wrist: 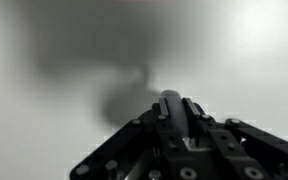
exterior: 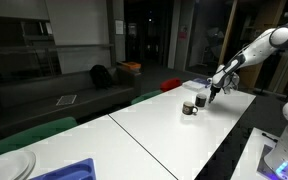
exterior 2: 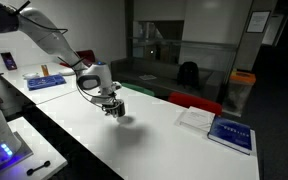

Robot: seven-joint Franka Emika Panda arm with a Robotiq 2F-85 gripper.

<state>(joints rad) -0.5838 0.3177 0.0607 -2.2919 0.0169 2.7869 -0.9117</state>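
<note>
My gripper moves down a little toward the white tabletop next and releases the dark mug there, since it still hovers just above its shadow.
My gripper (exterior: 213, 95) hangs just above the long white table (exterior: 154, 135), its jaws shut on the pale handle of a dark mug (wrist: 170, 96). In the wrist view this handle sticks out between the two black fingers (wrist: 191, 107), and only blurred white tabletop lies beyond it. The held dark mug (exterior: 190, 107) hangs over the table right beside the gripper in an exterior view. In an exterior view the gripper (exterior 2: 112, 108) hovers low over the table (exterior 2: 154, 140) and casts a shadow there. From that side I can make out the held mug above its own shadow.
A blue book (exterior 2: 229, 132) and a white book (exterior 2: 196, 117) lie at the table's far end. A blue cutlery tray sits by the white plates. A plate (exterior: 9, 165) and a blue item (exterior: 69, 170) are at the near end. Red (exterior: 171, 86) and green chairs (exterior: 29, 135) line the table.
</note>
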